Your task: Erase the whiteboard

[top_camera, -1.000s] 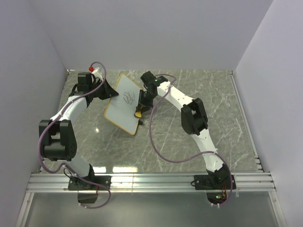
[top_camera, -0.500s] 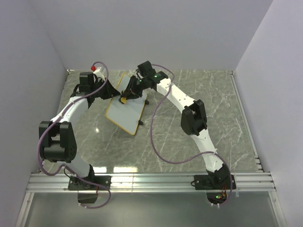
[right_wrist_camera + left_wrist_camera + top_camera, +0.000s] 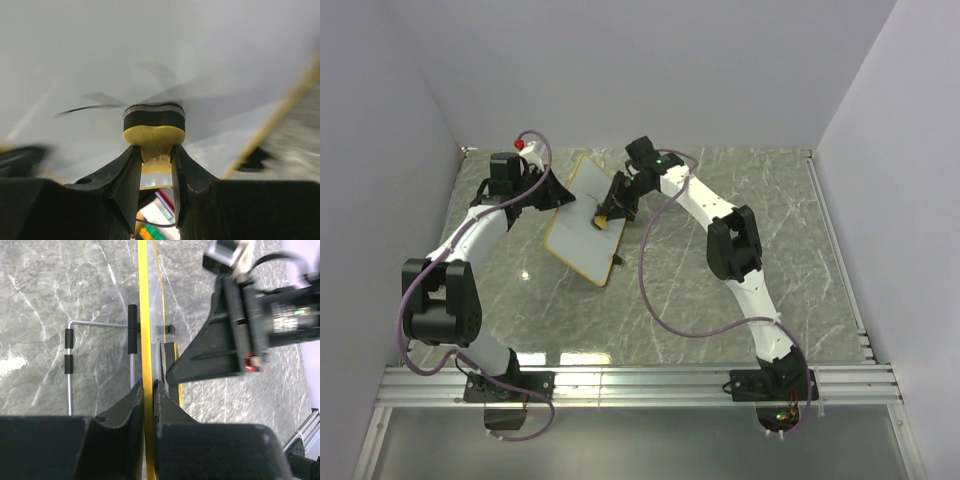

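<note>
The dark stroke [image 3: 82, 108] gets wiped by my right gripper next. Then the gripper moves to the right in the top view and down to the open marble, clear of the board.
The whiteboard [image 3: 575, 232] stands tilted at the back left of the table, showing its white face and tan frame. My left gripper [image 3: 556, 196] is shut on its upper left edge. In the left wrist view the board is an edge-on yellow strip [image 3: 145, 315] pinched in the left gripper [image 3: 148, 385]. My right gripper [image 3: 610, 211] is shut on the stem of a yellow eraser [image 3: 602, 219]. The eraser's [image 3: 154, 131] black pad presses on the white surface [image 3: 150, 50], ahead of the right gripper [image 3: 155, 151]. A thin dark stroke [image 3: 82, 108] shows to its left.
A bent wire stand [image 3: 70, 352] with black sleeves lies on the grey marble table [image 3: 740, 200] behind the board. White walls close in the left, back and right. An aluminium rail [image 3: 640, 385] runs along the near edge by the arm bases.
The right gripper swept the eraser from the board's lower right up to its middle, then back to the right middle. The scribble seen one second ago is mostly wiped away, but a thin dark stroke of it still shows from above.
</note>
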